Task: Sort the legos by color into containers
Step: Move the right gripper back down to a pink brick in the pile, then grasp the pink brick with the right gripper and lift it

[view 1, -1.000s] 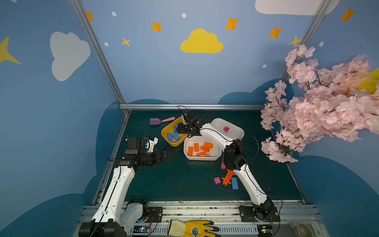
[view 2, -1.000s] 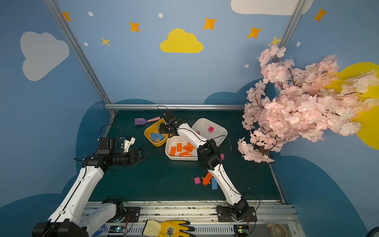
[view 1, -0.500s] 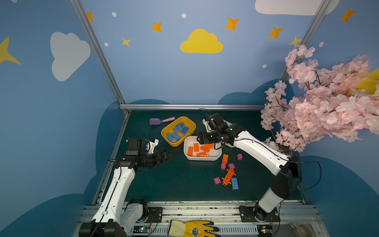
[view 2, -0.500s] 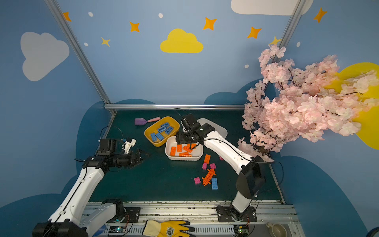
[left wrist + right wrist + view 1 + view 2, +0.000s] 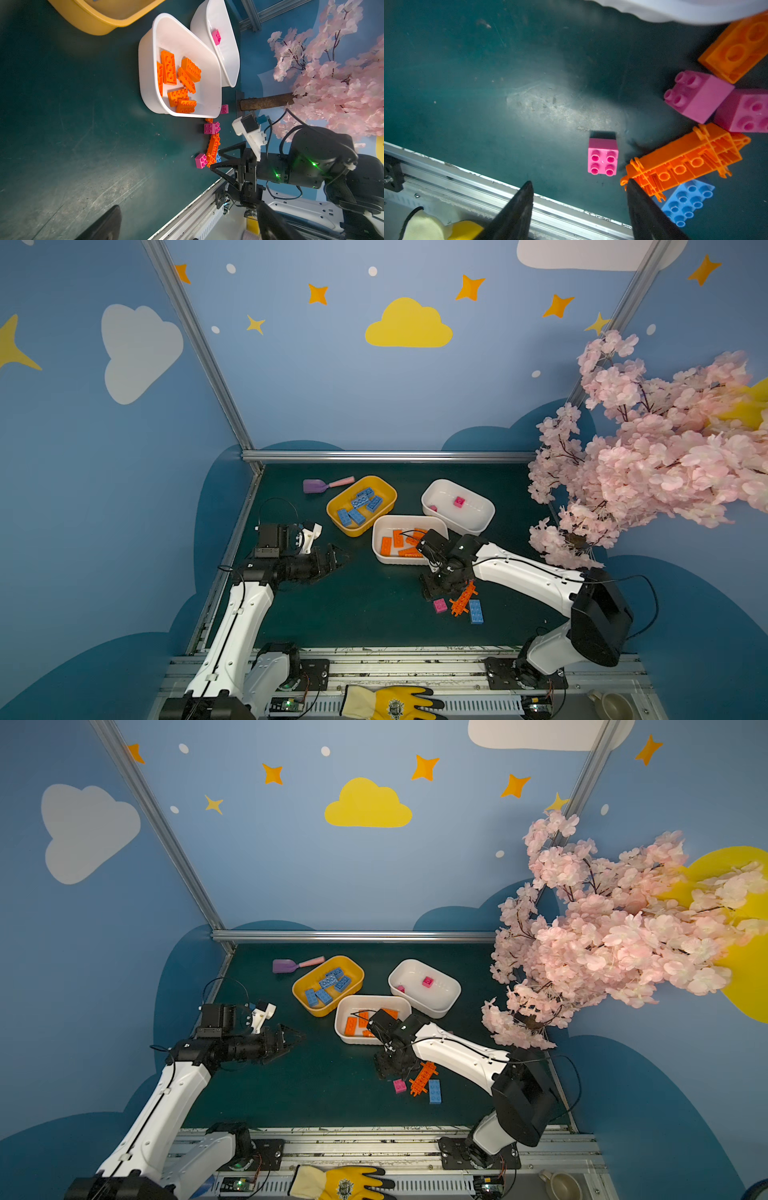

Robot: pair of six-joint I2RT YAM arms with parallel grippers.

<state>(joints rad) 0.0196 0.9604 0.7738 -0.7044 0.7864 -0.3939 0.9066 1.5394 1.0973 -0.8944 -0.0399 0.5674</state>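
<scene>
The lone pink brick (image 5: pixel 602 157) gets my right gripper lowered over it and closed on its sides next, since a gap beside the spiky orange piece (image 5: pixel 685 164) leaves a finger room.
A yellow tub (image 5: pixel 388 494) holds several blue bricks (image 5: pixel 359 502). Several orange bricks (image 5: pixel 169 67) lie in the near white tub (image 5: pixel 376 531), and the far white tub (image 5: pixel 478 516) holds a pink brick (image 5: pixel 459 501). Loose legos lie on the mat: a pink brick (image 5: pixel 602 157), the spiky orange piece (image 5: pixel 685 164), a blue brick (image 5: pixel 685 201), three more pink bricks (image 5: pixel 697 95) and an orange brick (image 5: pixel 737 45). My right gripper (image 5: pixel 579 184) hangs open just above the mat beside the lone pink brick, nothing between its fingers. My left gripper (image 5: pixel 336 560) is open and empty at the left.
A purple scoop (image 5: pixel 316 486) lies behind the yellow tub. A pink blossom tree (image 5: pixel 644 456) overhangs the right side, its trunk (image 5: pixel 266 101) standing near the white tubs. A metal rail (image 5: pixel 374 655) edges the mat's front, with a yellow glove (image 5: pixel 390 703) below it.
My right arm has swung from the yellow tub, across the near white tub, down to the loose legos near the front. Its jaws have opened wider. The left arm has not moved.
</scene>
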